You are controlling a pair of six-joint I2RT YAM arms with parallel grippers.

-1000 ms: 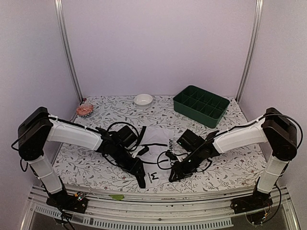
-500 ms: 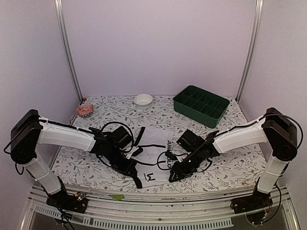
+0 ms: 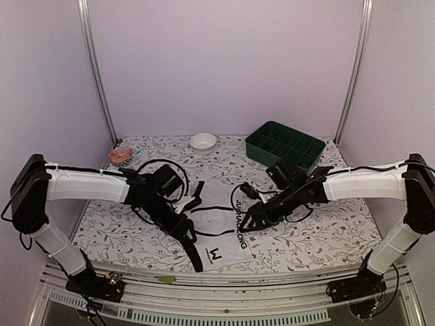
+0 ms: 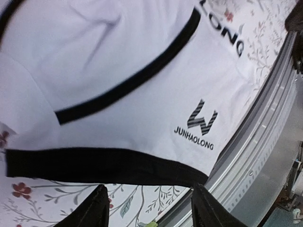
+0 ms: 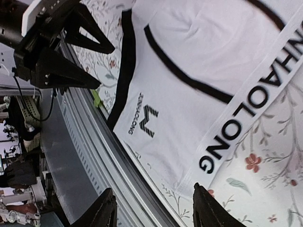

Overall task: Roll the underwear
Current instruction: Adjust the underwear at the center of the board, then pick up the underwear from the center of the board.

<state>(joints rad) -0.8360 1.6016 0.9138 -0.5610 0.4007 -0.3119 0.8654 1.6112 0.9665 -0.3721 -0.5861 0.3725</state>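
Observation:
My right gripper moves outward along the lettered band and down onto the underwear's far corner (image 3: 236,187) next, since the flat fabric rolls from that end.
The underwear (image 3: 219,227) lies spread flat at the table's near middle. It is white with black stripes, a "JUNHAOLONG" logo and a lettered white band. My left gripper (image 3: 188,236) hovers open and empty over its left black edge. The left wrist view shows the fabric (image 4: 118,71) beyond my open gripper (image 4: 149,213). My right gripper (image 3: 249,221) hovers open and empty over the lettered band on the right. In the right wrist view the fabric (image 5: 189,71) lies beyond my open gripper (image 5: 154,208).
A small white bowl (image 3: 202,141) and a green divided tray (image 3: 284,149) stand at the back. A pinkish round object (image 3: 120,155) sits at the back left. The metal rail (image 3: 204,285) runs just past the underwear's near hem.
Both grippers have drawn back from the underwear's near hem and away from the table's front edge. The right arm has stretched out and moved further back. The underwear stays flat.

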